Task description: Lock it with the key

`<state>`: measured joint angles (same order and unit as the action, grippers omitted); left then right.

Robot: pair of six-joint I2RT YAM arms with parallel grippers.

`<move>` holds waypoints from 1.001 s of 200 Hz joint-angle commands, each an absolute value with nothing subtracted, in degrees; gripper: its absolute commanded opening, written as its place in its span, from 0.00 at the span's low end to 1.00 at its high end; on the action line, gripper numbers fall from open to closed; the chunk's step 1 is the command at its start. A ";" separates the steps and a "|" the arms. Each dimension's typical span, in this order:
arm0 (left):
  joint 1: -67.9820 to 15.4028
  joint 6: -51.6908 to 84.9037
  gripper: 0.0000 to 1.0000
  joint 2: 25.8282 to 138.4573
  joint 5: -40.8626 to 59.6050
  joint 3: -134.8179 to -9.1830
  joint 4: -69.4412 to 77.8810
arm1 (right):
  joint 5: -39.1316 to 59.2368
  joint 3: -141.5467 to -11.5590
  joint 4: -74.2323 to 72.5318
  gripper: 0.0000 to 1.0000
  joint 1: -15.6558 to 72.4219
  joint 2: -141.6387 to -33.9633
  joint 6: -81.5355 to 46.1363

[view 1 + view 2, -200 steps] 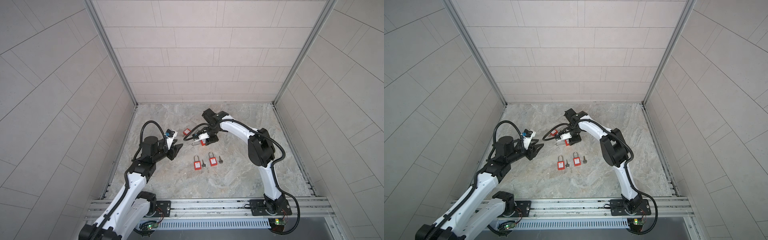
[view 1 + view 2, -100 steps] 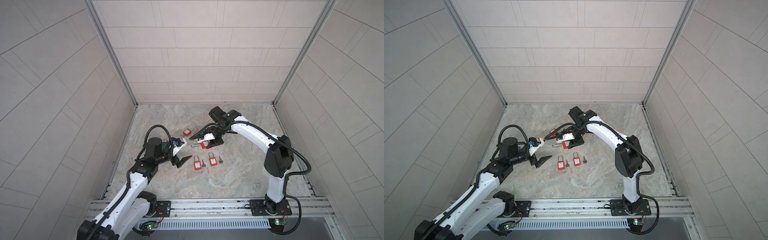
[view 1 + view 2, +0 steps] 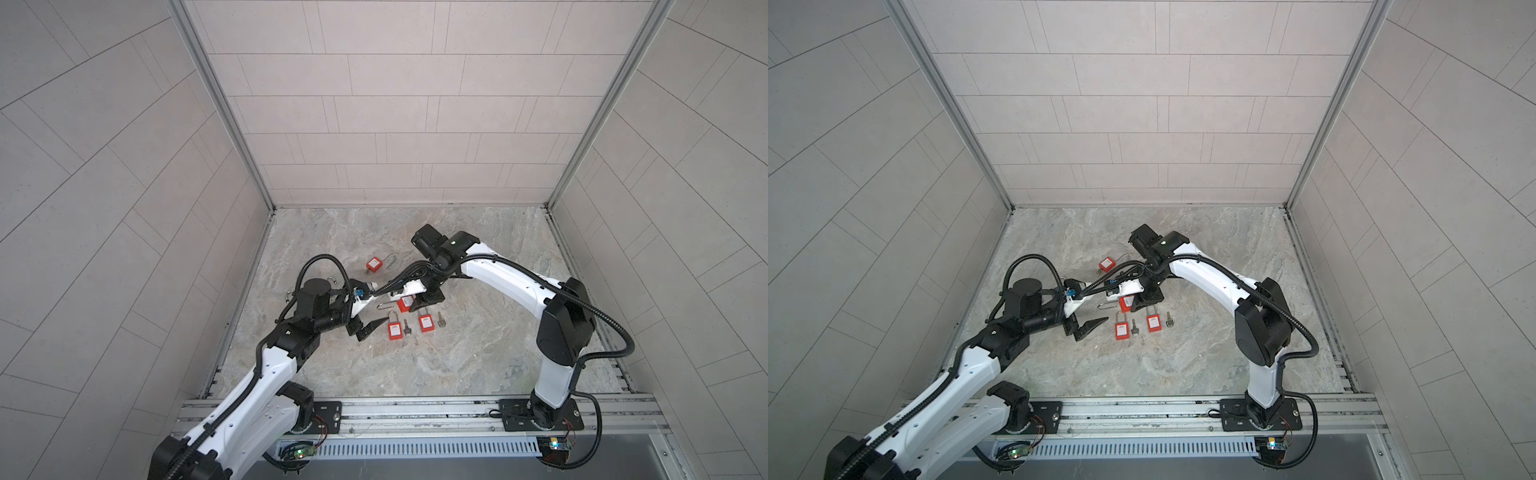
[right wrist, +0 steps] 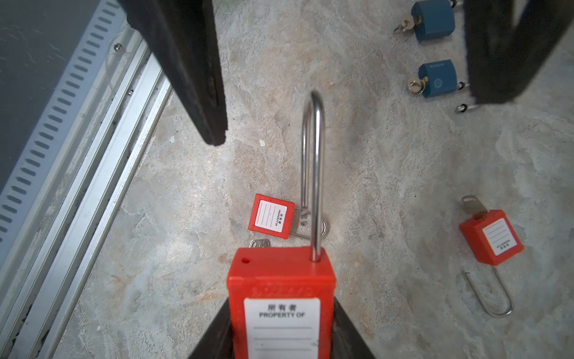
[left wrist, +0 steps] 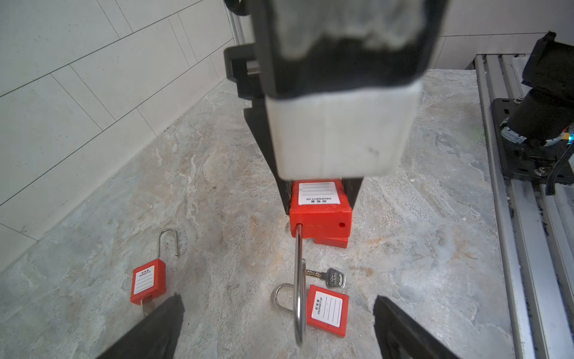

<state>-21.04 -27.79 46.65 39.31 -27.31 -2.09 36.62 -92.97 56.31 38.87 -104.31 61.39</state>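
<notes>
I will next move my left gripper a little toward the held padlock and close its spread fingers on the shackle's bend (image 3: 379, 306) (image 5: 300, 339), because the bend is already between them.
My right gripper (image 4: 281, 337) is shut on the body of a red padlock (image 4: 281, 289), held above the floor with its steel shackle (image 4: 313, 171) swung open. In both top views this padlock (image 3: 405, 303) hangs mid-floor. My left gripper (image 5: 278, 306) is open and faces it, and the shackle (image 5: 298, 279) points into the gap between the spread fingers (image 4: 192, 68). Loose keys (image 3: 406, 329) (image 3: 440, 319) lie beside two red padlocks (image 3: 395, 331) (image 3: 425, 323) on the floor. One key (image 5: 332, 277) shows below the shackle. The held padlock's keyhole end is hidden.
Another red padlock (image 3: 374, 264) with a key in it and its shackle open lies farther back. Two blue padlocks (image 4: 433, 20) (image 4: 438, 77) with keys lie behind the left gripper. An aluminium rail (image 3: 415, 411) borders the front, and tiled walls close the other sides.
The left gripper has moved in toward the held padlock with its jaws open. The right arm's elbow swung out to the right, still gripping the padlock.
</notes>
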 commanded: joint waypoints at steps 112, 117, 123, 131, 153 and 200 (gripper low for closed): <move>-21.70 -26.10 0.11 49.17 46.24 -28.02 -0.73 | 36.19 -92.72 55.24 0.29 39.73 -100.99 60.13; -21.71 -25.88 0.10 49.31 46.51 -28.16 -0.71 | 35.85 -92.73 55.21 0.29 39.83 -101.09 60.00; -21.80 -25.53 0.09 49.52 46.82 -28.29 -0.57 | 35.56 -92.73 55.23 0.29 39.90 -101.10 59.89; -21.97 -25.08 0.08 49.65 47.18 -28.39 -0.29 | 35.26 -92.80 55.24 0.29 39.98 -101.00 59.78; -22.47 -24.12 0.05 50.05 47.15 -28.08 0.59 | 34.57 -92.83 55.06 0.29 40.13 -101.00 59.36; -22.85 -19.22 0.00 49.70 47.64 -27.42 5.27 | 33.28 -92.87 54.56 0.44 40.13 -100.69 57.23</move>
<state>-21.69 -22.00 50.33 43.51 -27.00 -0.14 33.76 -92.51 56.88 39.86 -103.37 59.02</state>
